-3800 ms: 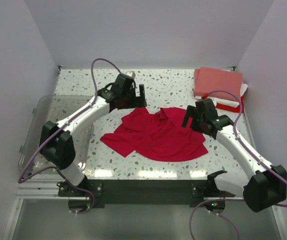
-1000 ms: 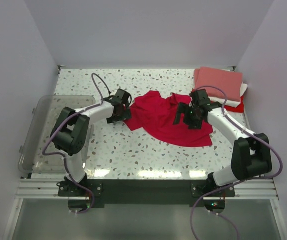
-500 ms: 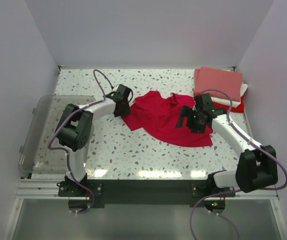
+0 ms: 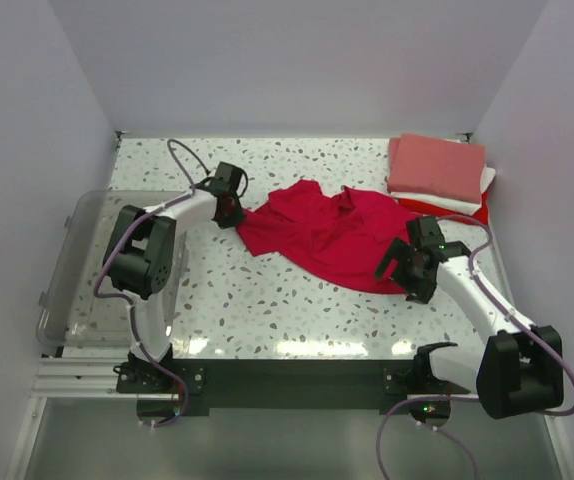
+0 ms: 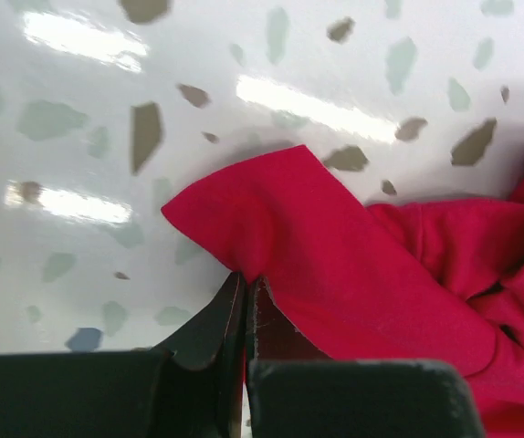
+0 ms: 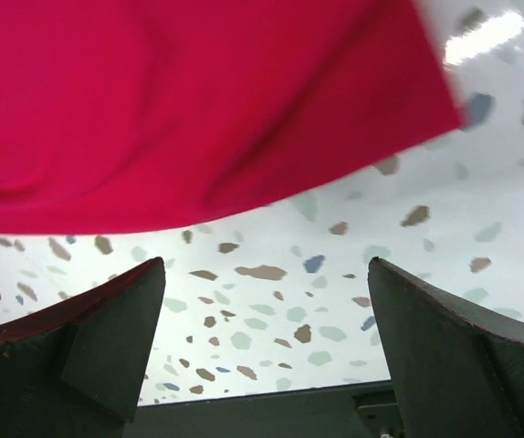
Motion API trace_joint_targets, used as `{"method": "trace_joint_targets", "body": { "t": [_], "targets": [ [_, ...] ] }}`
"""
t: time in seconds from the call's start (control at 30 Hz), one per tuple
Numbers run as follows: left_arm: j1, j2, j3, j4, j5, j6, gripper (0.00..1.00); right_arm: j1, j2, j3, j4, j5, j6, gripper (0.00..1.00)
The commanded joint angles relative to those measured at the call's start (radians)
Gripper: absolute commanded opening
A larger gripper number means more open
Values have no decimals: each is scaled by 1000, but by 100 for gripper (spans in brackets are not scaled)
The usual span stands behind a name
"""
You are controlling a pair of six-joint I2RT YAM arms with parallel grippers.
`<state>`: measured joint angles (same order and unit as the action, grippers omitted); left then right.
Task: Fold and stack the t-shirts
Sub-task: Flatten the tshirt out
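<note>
My right gripper moves to its right in the wrist view and down to pinch the shirt's near corner next, since the corner lies that way below it.
The crimson-red t-shirt (image 4: pixel 327 235) lies crumpled in the middle of the table. My left gripper (image 4: pixel 235 212) is at its left edge, shut on a flap of the cloth (image 5: pixel 271 228); the two fingers (image 5: pixel 209 319) are pressed together with red fabric pinched between the tips. My right gripper (image 4: pixel 407 270) hovers at the shirt's near right hem, open. In the right wrist view the red cloth (image 6: pixel 198 109) fills the top and nothing lies between the wide fingers (image 6: pixel 116 328). Folded t-shirts are stacked at the back right: salmon-pink (image 4: pixel 437 165) on top, white (image 4: pixel 487 180) and red (image 4: pixel 464 213) beneath.
A clear plastic bin (image 4: pixel 77 260) stands at the table's left edge, beside the left arm. The speckled tabletop (image 4: pixel 287 310) shows in front of the shirt. Walls close in the back and both sides.
The left gripper has shut on the shirt's left edge and shifted slightly left and back. The right gripper, still open, has slid off the shirt toward the near right hem.
</note>
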<state>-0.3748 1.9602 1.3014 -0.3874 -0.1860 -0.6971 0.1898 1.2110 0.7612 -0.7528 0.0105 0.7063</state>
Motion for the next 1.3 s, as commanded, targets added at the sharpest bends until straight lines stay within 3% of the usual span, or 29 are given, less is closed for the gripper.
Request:
{"method": "trace_joint_targets", "body": {
  "t": [0.0,0.13,0.67,0.9,1.07,1.27],
  "targets": [
    [79,-78,27,-10,32,-9,0,-61,-82,-62,-45,54,111,96],
    [94,-89,42,-13,52,18,0,-118,-111,-108,-43,71,139,92],
    [94,-126,-30,4,59,8,0,-138,-19,-163,85,98,137,60],
    [94,-127,-33,-1,57,8,0,-138,25,-177,144,105,125,54],
    [94,-133,-34,-5,56,8,0,-139,70,-181,187,105,119,45],
    [94,-147,-40,-13,36,18,0,-138,134,-177,231,106,91,22]
  ]
}}
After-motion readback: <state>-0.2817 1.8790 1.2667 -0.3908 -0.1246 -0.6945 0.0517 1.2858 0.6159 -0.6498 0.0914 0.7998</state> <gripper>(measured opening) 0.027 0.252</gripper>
